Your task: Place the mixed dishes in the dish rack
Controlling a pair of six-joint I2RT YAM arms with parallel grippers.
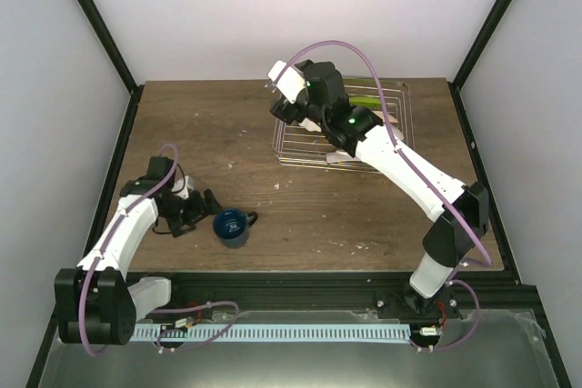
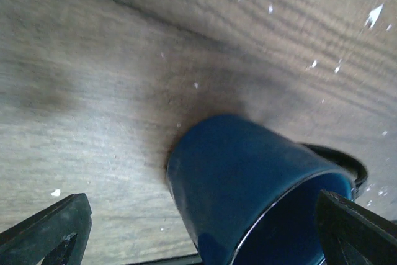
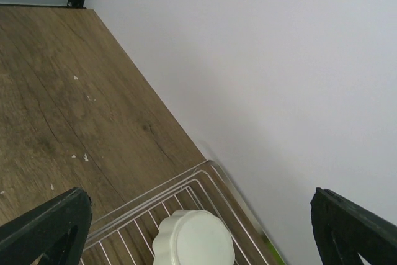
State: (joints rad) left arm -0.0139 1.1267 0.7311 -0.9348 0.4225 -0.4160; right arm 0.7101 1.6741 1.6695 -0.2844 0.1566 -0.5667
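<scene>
My left gripper moves down and over toward the dark blue mug next, one finger inside and one outside the mug's side (image 1: 218, 223) (image 2: 249, 233).
The dark blue mug (image 1: 232, 227) stands on the wooden table at the front left, handle to the right. My left gripper (image 1: 202, 213) is open right beside it. In the left wrist view the mug (image 2: 248, 178) fills the space ahead, between the spread fingertips (image 2: 46, 228), untouched. The wire dish rack (image 1: 396, 134) is at the back right. My right gripper (image 1: 289, 115) hangs open above its left end, holding nothing. Below it a small white scalloped bowl (image 3: 193, 239) lies upside down in the rack (image 3: 155, 190). A lime-green plate (image 1: 366, 100) shows at the rack's far side.
A white dish edge (image 1: 341, 163) shows at the rack's near side under the right arm. The white back wall (image 3: 279, 60) rises just behind the rack. Black frame posts (image 1: 95, 20) stand at the table's corners.
</scene>
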